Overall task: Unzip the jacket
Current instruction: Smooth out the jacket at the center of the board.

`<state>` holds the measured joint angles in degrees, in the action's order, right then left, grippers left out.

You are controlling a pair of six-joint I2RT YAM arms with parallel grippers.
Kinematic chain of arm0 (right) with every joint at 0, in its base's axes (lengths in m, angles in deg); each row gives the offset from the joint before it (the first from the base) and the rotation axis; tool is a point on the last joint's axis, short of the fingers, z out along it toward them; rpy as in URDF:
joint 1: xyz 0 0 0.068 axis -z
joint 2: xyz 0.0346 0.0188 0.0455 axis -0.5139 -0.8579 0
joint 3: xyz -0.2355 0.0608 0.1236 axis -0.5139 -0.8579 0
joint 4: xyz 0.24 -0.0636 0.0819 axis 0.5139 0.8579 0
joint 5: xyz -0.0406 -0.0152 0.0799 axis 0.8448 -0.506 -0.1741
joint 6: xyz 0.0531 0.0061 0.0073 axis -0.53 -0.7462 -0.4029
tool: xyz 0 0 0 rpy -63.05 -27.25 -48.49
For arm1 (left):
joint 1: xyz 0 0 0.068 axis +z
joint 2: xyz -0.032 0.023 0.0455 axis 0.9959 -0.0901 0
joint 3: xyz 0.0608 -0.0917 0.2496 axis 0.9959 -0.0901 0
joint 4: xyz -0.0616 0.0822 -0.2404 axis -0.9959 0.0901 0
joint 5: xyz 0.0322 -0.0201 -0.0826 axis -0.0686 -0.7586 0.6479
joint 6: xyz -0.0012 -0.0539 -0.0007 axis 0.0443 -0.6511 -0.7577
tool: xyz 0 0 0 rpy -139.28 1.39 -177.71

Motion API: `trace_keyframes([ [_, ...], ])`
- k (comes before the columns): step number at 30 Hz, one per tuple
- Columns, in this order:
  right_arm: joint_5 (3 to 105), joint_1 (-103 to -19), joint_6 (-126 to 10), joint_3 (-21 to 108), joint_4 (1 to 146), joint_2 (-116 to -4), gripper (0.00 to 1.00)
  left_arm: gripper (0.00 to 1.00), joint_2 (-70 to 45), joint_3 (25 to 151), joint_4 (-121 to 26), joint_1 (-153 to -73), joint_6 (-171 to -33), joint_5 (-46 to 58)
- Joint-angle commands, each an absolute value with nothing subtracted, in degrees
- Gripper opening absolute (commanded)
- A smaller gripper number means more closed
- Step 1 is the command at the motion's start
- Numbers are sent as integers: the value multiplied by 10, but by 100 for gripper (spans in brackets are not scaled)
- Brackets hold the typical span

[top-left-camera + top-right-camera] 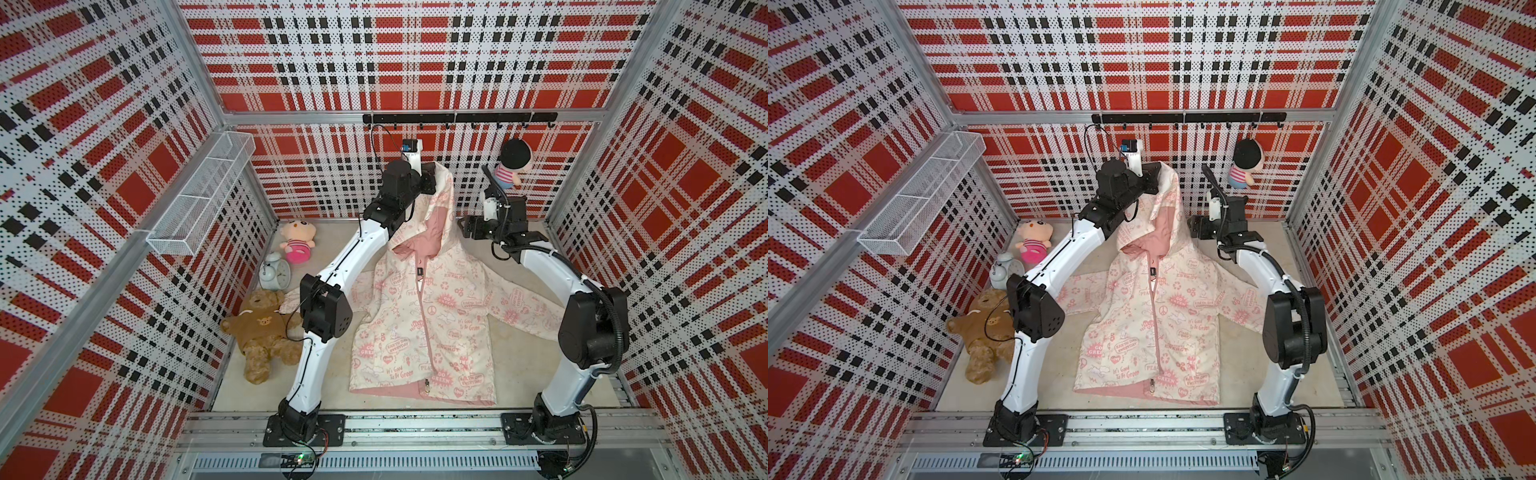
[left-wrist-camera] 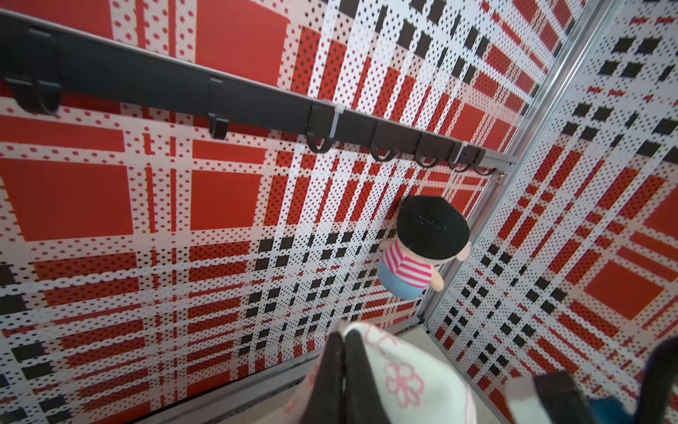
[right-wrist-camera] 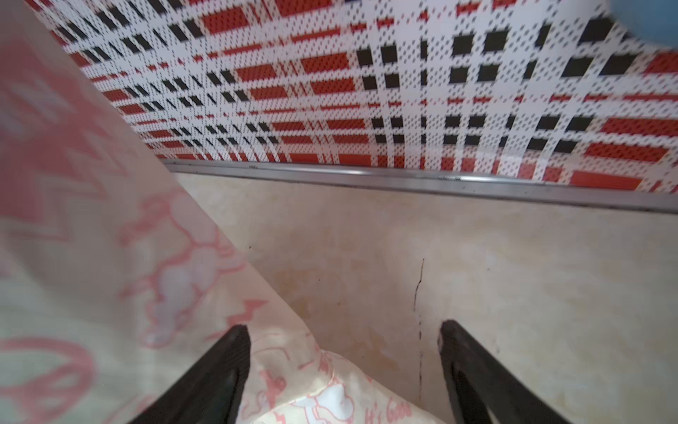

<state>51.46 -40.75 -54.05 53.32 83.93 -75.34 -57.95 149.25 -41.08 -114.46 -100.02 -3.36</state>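
Observation:
The robot's left gripper will bring the tip of the hood down and slightly outward, toward the back wall, and let go of it, because the hood is still standing up.
The cream jacket [image 1: 415, 332] with pink print lies front up on the floor in both top views [image 1: 1142, 332]. Its pink zipper [image 1: 424, 324] runs down the middle, and a small metal pull [image 1: 427, 386] shows near the hem. My left gripper [image 1: 436, 174] is shut on the tip of the hood [image 2: 403, 378] and holds it raised near the back wall; the jaws [image 2: 343, 336] pinch the cloth. My right gripper [image 1: 462, 226] stands open beside the right edge of the hood. In the right wrist view the jacket [image 3: 110, 275] lies under one fingertip [image 3: 238, 334] and nothing is gripped.
A brown teddy bear [image 1: 259, 332], an alarm clock [image 1: 274, 272] and a pink doll [image 1: 297, 241] sit along the left wall. A striped doll [image 1: 513, 166] hangs from the black hook rail [image 1: 457, 118]. A white wire basket [image 1: 199, 195] is mounted on the left wall.

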Motion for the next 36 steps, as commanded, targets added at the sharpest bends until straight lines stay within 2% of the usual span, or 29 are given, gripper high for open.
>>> trace_keyframes([
  [1,471,-398,-517,538,777,-738,85,0,-586,1478,-431,-1147,-958,-43],
  [8,478,-397,-515,480,761,-713,82,0,-647,1494,-448,-1144,-906,-92],
  [9,477,-397,-515,477,766,-716,82,11,-671,1515,-450,-1141,-898,-103],
  [10,480,-397,-517,474,773,-720,82,60,-702,1542,-450,-1139,-893,-125],
  [11,481,-398,-519,472,780,-722,81,86,-731,1571,-447,-1136,-887,-151],
  [12,481,-398,-520,469,785,-725,81,97,-764,1608,-440,-1133,-880,-180],
  [15,499,-398,-522,460,818,-729,81,98,-794,1635,-438,-1113,-910,-235],
  [18,531,-398,-522,451,857,-729,81,98,-738,1554,-434,-1085,-983,-260],
  [21,557,-398,-528,448,892,-736,81,98,-676,1461,-425,-1071,-986,-260],
  [26,586,-397,-548,440,928,-767,83,98,-623,1399,-290,-1068,-972,-278],
  [28,592,-397,-558,426,935,-776,82,100,-580,1324,-265,-1072,-985,-259],
  [32,570,-400,-571,390,933,-784,79,96,-456,1091,-305,-1099,-1002,-251],
  [36,538,-438,-548,347,905,-752,79,96,-343,920,-330,-1131,-1038,-258],
])
